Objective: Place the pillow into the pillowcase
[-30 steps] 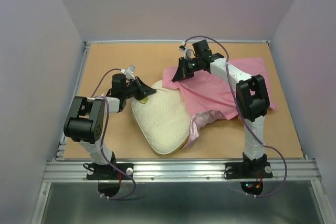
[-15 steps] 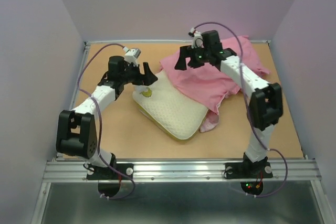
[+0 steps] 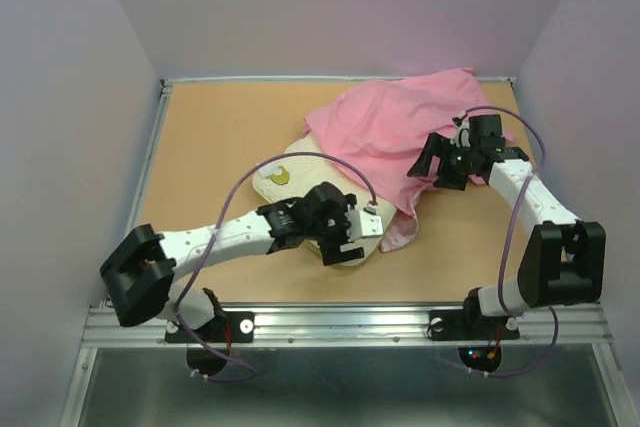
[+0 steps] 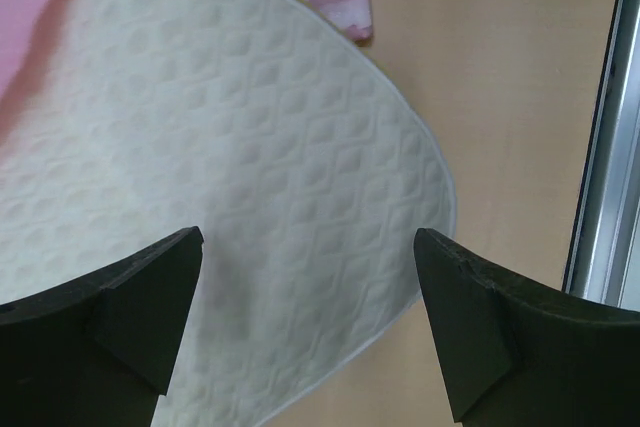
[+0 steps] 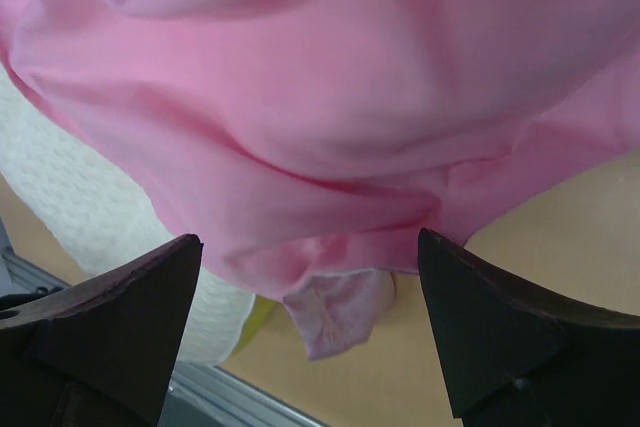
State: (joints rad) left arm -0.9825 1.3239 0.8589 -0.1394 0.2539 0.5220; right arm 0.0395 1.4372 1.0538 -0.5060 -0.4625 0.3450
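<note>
I will lower my left gripper onto the dimpled cloth next and close it on a fold, because the cream pillow's near corner (image 4: pixel 312 259) is below it, between its spread fingers.
The cream dimpled pillow (image 3: pixel 300 187) lies mid-table, its far right part under the pink pillowcase (image 3: pixel 400 127). My left gripper (image 3: pixel 345 237) hovers open over the pillow's near right corner. In the left wrist view the pillow (image 4: pixel 250 147) fills the space between the spread fingers, with nothing gripped by the left gripper (image 4: pixel 310 292). My right gripper (image 3: pixel 425 159) stands open above the pillowcase's near right edge. The right wrist view shows the pillowcase (image 5: pixel 350 97) draped over the pillow (image 5: pixel 70 187), a satin flap hanging down, and the right gripper (image 5: pixel 310 322) empty.
The aluminium rail (image 3: pixel 340 322) runs along the table's near edge and shows at the right of the left wrist view as the rail (image 4: pixel 600 147). Grey walls close in the table on three sides. Bare wooden table (image 3: pixel 200 127) lies to the left.
Both grippers have opened. The left arm swung from the pillow's far left corner to its near right corner. The right arm drew back to the pillowcase's right side. The pillowcase now lies further back over the pillow.
</note>
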